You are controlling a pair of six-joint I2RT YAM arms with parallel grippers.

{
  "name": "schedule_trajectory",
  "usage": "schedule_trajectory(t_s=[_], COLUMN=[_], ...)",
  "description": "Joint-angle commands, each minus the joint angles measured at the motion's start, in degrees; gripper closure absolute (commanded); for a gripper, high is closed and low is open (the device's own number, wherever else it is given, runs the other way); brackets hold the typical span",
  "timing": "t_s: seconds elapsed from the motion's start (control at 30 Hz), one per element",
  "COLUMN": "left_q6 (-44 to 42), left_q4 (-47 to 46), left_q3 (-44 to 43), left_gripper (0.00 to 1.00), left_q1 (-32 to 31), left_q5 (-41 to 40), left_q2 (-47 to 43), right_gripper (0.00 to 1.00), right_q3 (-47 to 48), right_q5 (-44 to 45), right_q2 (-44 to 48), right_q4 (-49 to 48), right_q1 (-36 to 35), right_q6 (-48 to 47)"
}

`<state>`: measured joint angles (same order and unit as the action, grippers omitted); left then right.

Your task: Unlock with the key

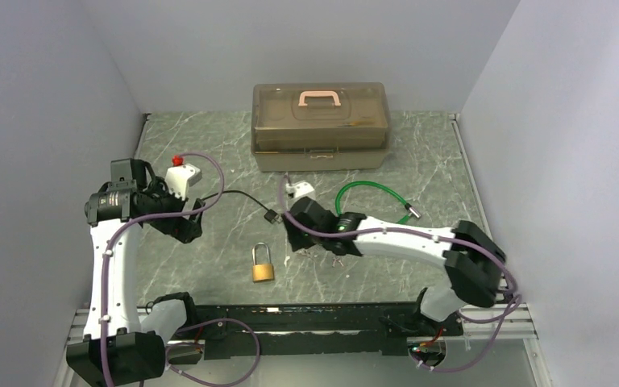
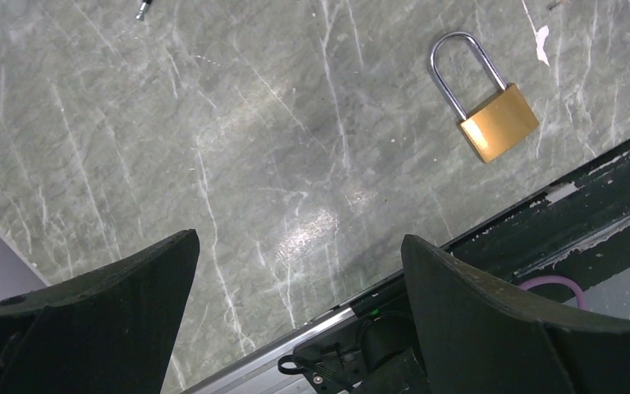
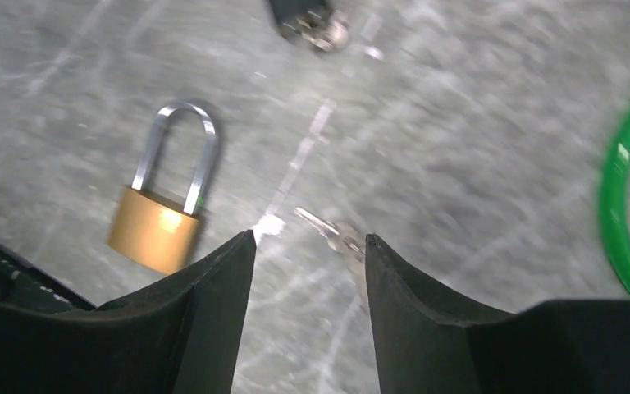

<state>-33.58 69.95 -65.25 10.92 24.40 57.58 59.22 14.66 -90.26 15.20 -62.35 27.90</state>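
Next, the right gripper lowers and shifts slightly away from the padlock, onto the key's head.
A brass padlock with a closed steel shackle lies flat on the marble table, near the front edge. In the right wrist view a small silver key, blurred, lies on the table beside the right fingertip and to the right of the padlock. My right gripper hovers low over that spot, its jaws apart with the key showing between them. My left gripper stands wide open and holds nothing, well to the left of the padlock.
A brown toolbox with a pink handle stands at the back. A green cable loop lies right of the right gripper. A black cord with a plug crosses the middle. A black rail runs along the front edge.
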Motion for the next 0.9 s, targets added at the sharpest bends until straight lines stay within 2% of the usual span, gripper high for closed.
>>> schedule_trajectory(t_s=[0.0, 0.17, 0.4, 0.87], left_q6=[-1.23, 0.00, 1.14, 1.51], left_q4=[0.59, 0.03, 0.07, -0.08], left_q3=[1.28, 2.15, 2.28, 2.77], left_gripper=[0.01, 0.01, 0.01, 0.01], left_q1=[-1.83, -4.59, -6.75, -7.39], left_q5=[1.61, 1.24, 0.86, 0.42], left_q2=[-1.08, -1.43, -1.57, -2.27], right_gripper=[0.46, 0.46, 0.46, 0.48], right_q3=[-7.77, -12.93, -10.34, -7.28], right_q5=[1.24, -3.81, -7.11, -5.36], right_q2=[8.00, 11.98, 5.85, -5.27], right_q4=[5.69, 1.63, -0.96, -4.73], right_q1=[2.86, 2.76, 2.49, 2.60], right_q6=[5.73, 3.58, -0.98, -5.50])
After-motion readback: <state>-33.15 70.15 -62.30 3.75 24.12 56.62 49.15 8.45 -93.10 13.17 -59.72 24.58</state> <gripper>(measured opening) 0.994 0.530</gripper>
